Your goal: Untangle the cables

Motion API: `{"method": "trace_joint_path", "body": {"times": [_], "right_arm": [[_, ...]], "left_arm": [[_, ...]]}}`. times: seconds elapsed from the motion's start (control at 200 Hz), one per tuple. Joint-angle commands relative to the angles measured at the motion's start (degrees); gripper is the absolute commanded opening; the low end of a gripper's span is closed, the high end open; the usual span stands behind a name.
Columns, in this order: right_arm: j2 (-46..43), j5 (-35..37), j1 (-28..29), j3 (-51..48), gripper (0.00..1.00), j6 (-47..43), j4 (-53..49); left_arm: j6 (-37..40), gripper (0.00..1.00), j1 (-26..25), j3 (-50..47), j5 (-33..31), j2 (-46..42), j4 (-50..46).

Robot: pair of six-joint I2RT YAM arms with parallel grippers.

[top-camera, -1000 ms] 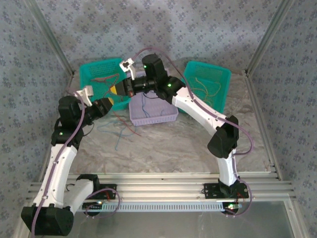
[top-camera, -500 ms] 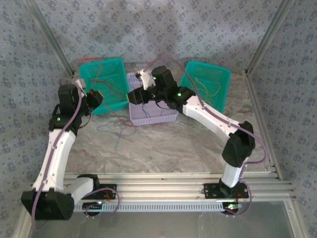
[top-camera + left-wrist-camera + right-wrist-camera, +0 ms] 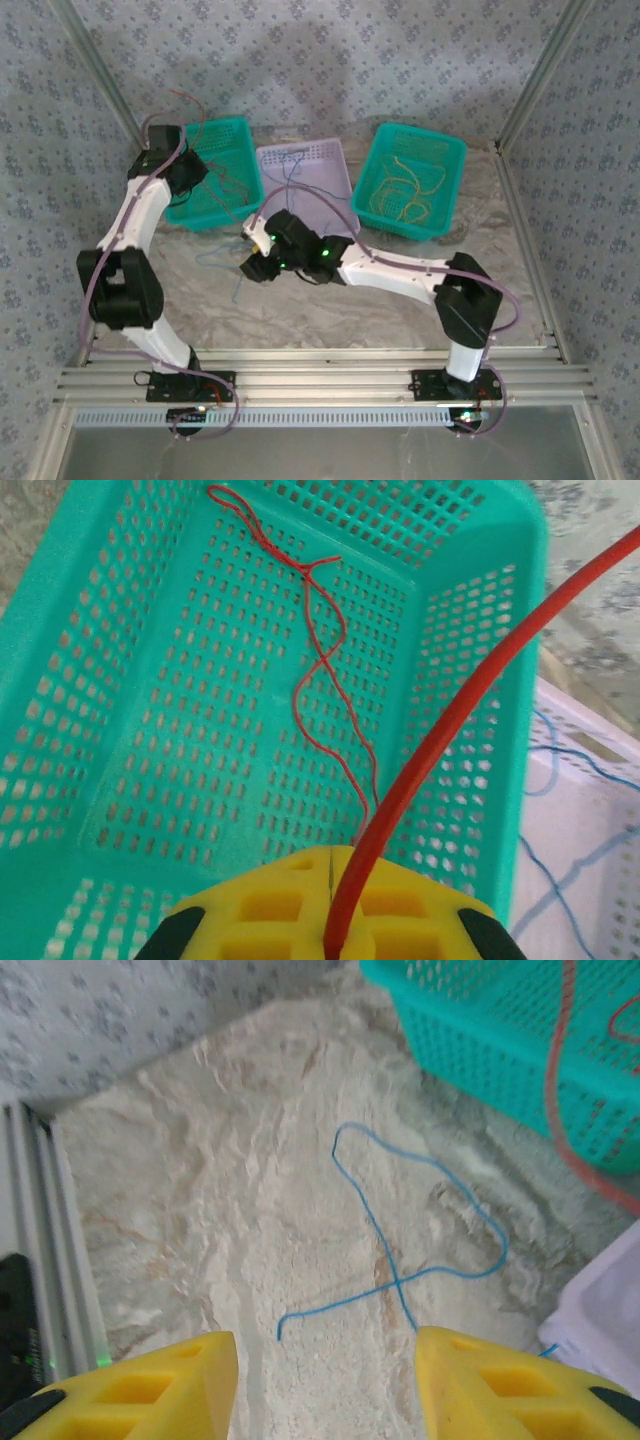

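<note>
A thin red cable (image 3: 322, 650) already lies on the bottom of the teal basket. I should lower my left gripper toward it and let go of the held red cable there.
My left gripper (image 3: 330, 880) is shut on a red cable (image 3: 450, 710) that runs thick and blurred up to the right, close to the lens. It hangs over the left teal basket (image 3: 120, 680), where a thin red cable (image 3: 322, 650) lies on the floor. In the top view the left gripper (image 3: 190, 175) is at that basket's (image 3: 232, 128) left side. My right gripper (image 3: 325, 1380) is open, low over the table, with a loose blue cable (image 3: 420, 1230) just ahead of its fingers. From above, the right gripper (image 3: 255, 258) is beside the blue cable (image 3: 236, 285).
A lavender basket (image 3: 335, 165) with blue cables stands in the middle at the back. The right teal basket (image 3: 448, 160) holds yellow cables (image 3: 400, 195). A red strand (image 3: 557, 1090) hangs down the teal basket's side (image 3: 480, 1050). An aluminium rail runs along the near table edge.
The left arm has swung back and down over the left teal basket with the red cable. The right gripper has come down from the lavender basket to the table and opened.
</note>
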Motion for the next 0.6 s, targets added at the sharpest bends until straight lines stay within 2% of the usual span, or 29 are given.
{"method": "trace_joint_path", "body": {"times": [0.0, 0.185, 0.395, 0.595], "right_arm": [[4.43, 5.49, 1.3, 1.92, 0.52, -2.03, 1.11], [12.42, 11.08, 3.6, 7.09, 0.52, -4.04, -0.92], [18.11, 11.95, 3.52, 10.64, 0.52, -3.5, -1.08], [22.19, 11.51, 3.34, 13.43, 0.52, -3.23, -1.89]], "left_arm": [[3.24, 0.0, 0.26, 6.58, -1.79, 5.51, -3.04], [3.97, 0.0, 0.27, 15.39, -1.67, 17.17, -6.25], [4.87, 0.0, 0.25, 23.83, -2.2, 27.95, -10.9], [4.65, 0.0, 0.1, 22.42, -1.93, 30.92, -10.03]]}}
